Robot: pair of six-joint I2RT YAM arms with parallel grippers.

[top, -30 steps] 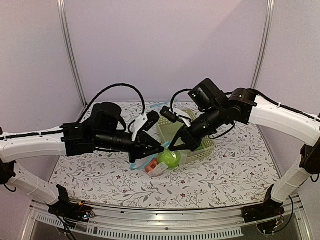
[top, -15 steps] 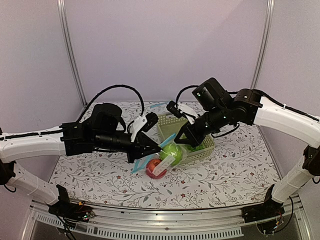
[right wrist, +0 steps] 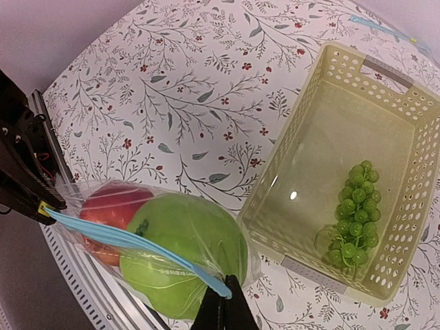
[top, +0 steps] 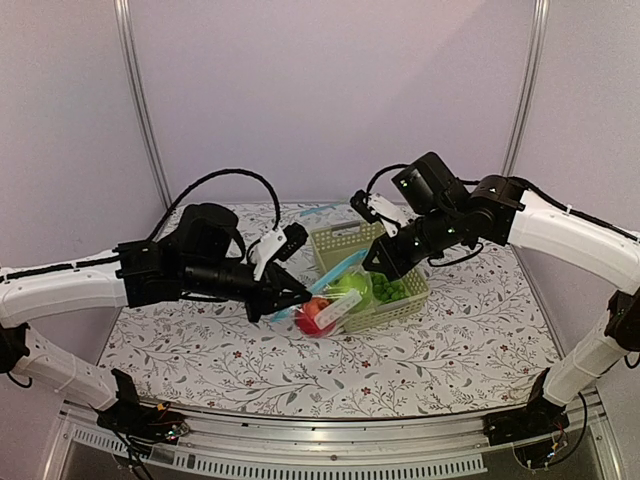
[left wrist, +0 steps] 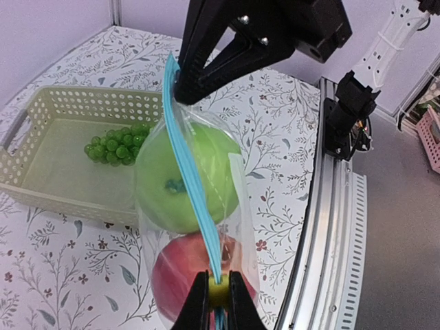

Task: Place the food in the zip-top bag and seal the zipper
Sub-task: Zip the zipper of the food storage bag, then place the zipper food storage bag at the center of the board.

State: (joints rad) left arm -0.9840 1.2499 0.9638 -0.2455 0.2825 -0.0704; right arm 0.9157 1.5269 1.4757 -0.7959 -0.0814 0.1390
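My left gripper will next lower the bag (top: 335,303) to its left in the top view, onto bare tabletop below, and release, as the slider is at the zipper's end.
The clear zip-top bag (top: 335,303) hangs in the air between both grippers, above the table. Inside it are the red apple (top: 313,315) and the green apple (top: 350,288). Its light blue zipper (left wrist: 192,172) runs taut from one gripper to the other. My left gripper (left wrist: 218,292) is shut on the small yellow-green slider at the zipper's near end, by the red apple (left wrist: 185,278). My right gripper (right wrist: 224,302) is shut on the zipper's other end (right wrist: 213,283), beside the green apple (right wrist: 182,251). The red apple (right wrist: 110,210) shows behind it.
A pale green plastic basket (top: 395,262) stands at the back right of the table, holding a bunch of green grapes (right wrist: 352,213). A loose blue-edged clear strip (top: 315,212) lies at the far edge. The tablecloth has a leaf pattern; a metal rail runs along the near edge.
Both grippers have kept the bag off the table and moved it back towards the basket. The zipper is pulled straighter between them.
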